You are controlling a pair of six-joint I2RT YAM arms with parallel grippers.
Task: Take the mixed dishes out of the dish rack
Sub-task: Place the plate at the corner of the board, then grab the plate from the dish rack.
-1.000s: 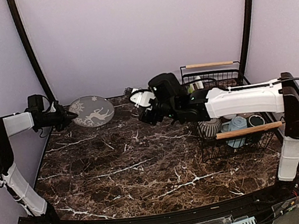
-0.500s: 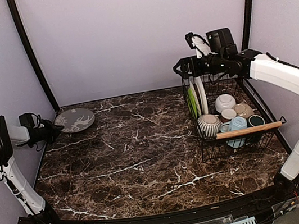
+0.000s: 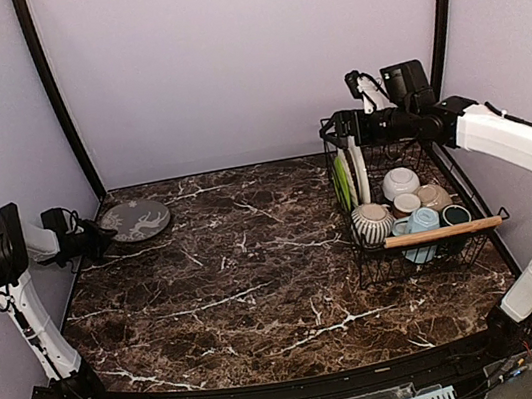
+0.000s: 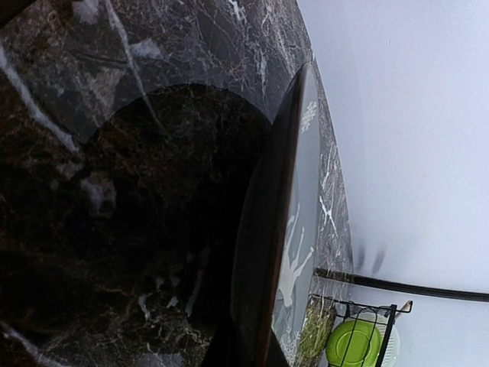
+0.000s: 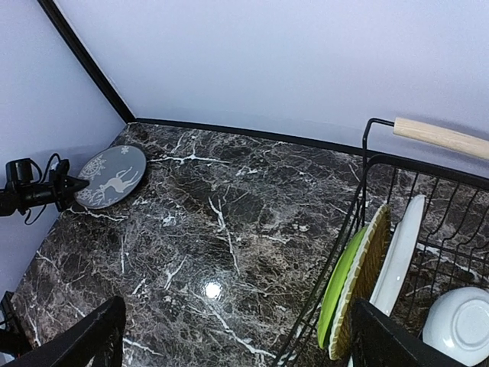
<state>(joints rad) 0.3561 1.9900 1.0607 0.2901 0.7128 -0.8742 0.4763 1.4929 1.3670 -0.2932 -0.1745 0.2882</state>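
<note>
Next, my right gripper will lower onto the upper rim of the white plate (image 3: 358,170), tipping its open fingers downward, since the plate stands upright in the rack below those fingers.
The dish rack (image 3: 477,252) stands at the right with a lime-green plate (image 3: 341,183) and a white plate (image 3: 358,170) upright at its left end. It also holds a white bowl (image 3: 400,181), a striped grey bowl (image 3: 371,223), a light blue mug (image 3: 420,223), a dark green mug (image 3: 456,215) and a small cup (image 3: 406,204). My right gripper (image 3: 344,130) hovers open and empty above the rack's far left corner. My left gripper (image 3: 98,236) is shut on the rim of a grey deer-pattern plate (image 3: 136,220), low on the table at the far left.
In the right wrist view the rack's far wooden handle (image 5: 442,138) and wire wall (image 5: 359,222) are close in front, with a woven-edged plate (image 5: 364,279) beside the green one. The near handle (image 3: 443,231) crosses the rack. Dark marble table (image 3: 257,272); walls close on both sides.
My right arm has swung from the table's middle back over the rack's far left corner. My left gripper has carried the grey plate leftwards and down towards the table.
</note>
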